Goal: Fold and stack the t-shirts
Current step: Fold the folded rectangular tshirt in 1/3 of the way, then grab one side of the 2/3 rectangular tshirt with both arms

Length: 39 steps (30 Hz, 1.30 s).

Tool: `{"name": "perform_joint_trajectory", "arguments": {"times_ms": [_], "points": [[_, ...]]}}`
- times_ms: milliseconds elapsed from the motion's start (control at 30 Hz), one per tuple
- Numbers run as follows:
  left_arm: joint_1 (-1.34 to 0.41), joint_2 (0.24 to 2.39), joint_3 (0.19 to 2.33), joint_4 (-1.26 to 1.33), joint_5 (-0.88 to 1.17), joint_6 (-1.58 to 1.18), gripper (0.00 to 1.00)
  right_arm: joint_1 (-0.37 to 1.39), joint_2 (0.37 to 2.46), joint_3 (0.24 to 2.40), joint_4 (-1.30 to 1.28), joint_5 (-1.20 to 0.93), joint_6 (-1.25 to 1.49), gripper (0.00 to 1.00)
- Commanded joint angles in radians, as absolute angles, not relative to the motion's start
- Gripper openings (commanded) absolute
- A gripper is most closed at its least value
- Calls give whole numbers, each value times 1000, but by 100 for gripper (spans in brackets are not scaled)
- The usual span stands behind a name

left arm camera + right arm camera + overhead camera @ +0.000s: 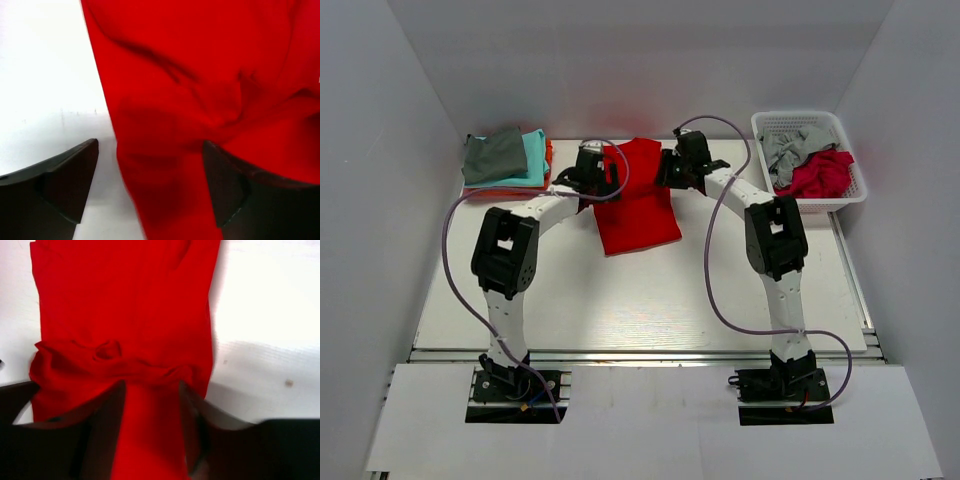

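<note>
The red panel's near corner lies flat and uncovered. Next, my left gripper should move back along the red panel's side edge and close on its near corner (pixel 608 252).
A bright red t-shirt (pixel 635 210) lies folded into a long panel at the back middle of the white table (pixel 620 300). My left gripper (pixel 592 165) is at the panel's far left edge, and in the left wrist view it (pixel 150 150) stands wide open, with the red cloth (pixel 200 75) lying loose between its fingers. My right gripper (pixel 678 165) is at the far right edge. In its wrist view it (pixel 152 390) stands with its fingers apart astride a strip of red cloth (pixel 120 300) that bunches into a ridge at the tips.
A stack of folded t-shirts (pixel 505 158), grey on teal on orange, sits at the back left. A white basket (pixel 798 118) at the back right holds a grey shirt (pixel 790 148) and a crimson one (pixel 820 175). Grey walls close in on three sides.
</note>
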State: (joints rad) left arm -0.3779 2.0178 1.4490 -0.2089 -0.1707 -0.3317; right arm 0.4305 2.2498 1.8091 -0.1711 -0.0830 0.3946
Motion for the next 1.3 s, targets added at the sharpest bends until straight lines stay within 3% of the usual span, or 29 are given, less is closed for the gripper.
{"name": "perform_joint_trajectory", "arguments": {"times_ms": [0,67,100,267,567,800,867,900,1067,1200,1267], "points": [[-342,2011,1575,-225,-178,-334,100,414,2270,1923,-143,-119,377,55],[-331,2011,1589,-236,-187,-325,100,405,2258,1931,-143,-130,357,66],[-331,1993,1589,-236,-187,-325,100,405,2225,1919,-140,-139,330,90],[-331,1887,1485,-236,-80,-298,100,413,2085,1696,-130,-178,301,90],[-388,1704,1086,-163,172,-273,100,405,1833,1278,-112,-166,284,90],[-434,1683,982,-132,180,-273,100,400,1842,1206,-103,-215,270,90],[-443,1692,982,-132,155,-273,96,402,1873,1210,-86,-222,264,90],[-443,1706,982,-132,155,-261,89,403,1884,1219,-74,-224,265,87],[-443,1746,969,-92,144,-252,75,407,1965,1242,-68,-255,253,76],[-443,1787,988,-92,135,-232,53,406,1997,1253,-77,-267,261,58],[-452,1798,988,-92,135,-223,46,407,2008,1243,-64,-287,270,53]]}}
